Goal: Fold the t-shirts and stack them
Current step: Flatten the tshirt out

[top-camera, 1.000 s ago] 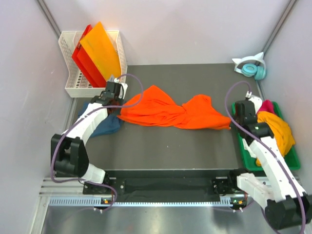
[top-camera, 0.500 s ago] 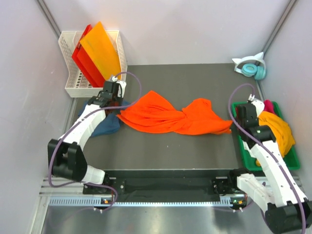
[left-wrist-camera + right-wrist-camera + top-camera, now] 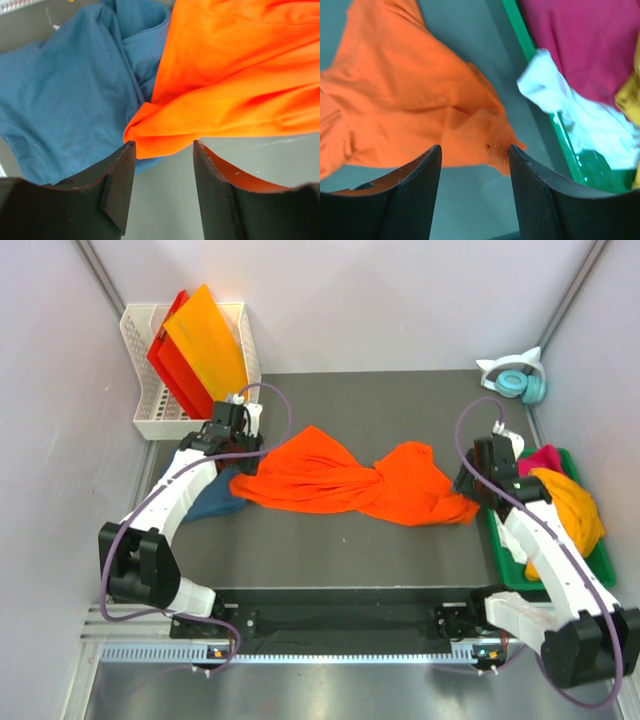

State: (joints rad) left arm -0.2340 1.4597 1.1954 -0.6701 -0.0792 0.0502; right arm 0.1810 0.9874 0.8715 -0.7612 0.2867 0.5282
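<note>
The orange t-shirt's far tray-side corner sticks out beyond the twisted middle. My right gripper needs to move outward, away from the green tray (image 3: 500, 550), then down onto that corner.
A large bright orange t-shirt (image 3: 340, 478) lies twisted and bunched across the middle of the dark table. Its left end overlaps a dark teal-blue t-shirt (image 3: 212, 498). My left gripper (image 3: 232, 430) hovers over that end, open, with the orange cloth's corner (image 3: 150, 135) just beyond its fingertips and nothing between them. My right gripper (image 3: 478, 478) stands open over the shirt's right corner (image 3: 492, 145), which lies loose on the table. Magenta (image 3: 545, 457), yellow-orange (image 3: 575, 510) and white (image 3: 555, 100) t-shirts sit in the green tray (image 3: 500, 550).
A white basket (image 3: 150, 415) at the back left holds stiff orange and red plastic sheets (image 3: 200, 350). Teal cat-ear headphones (image 3: 517, 378) rest at the back right corner. Grey walls enclose the table on three sides.
Both grippers have opened and let go of the orange t-shirt's ends. The cloth has slackened and dropped onto the table, slightly nearer the front.
</note>
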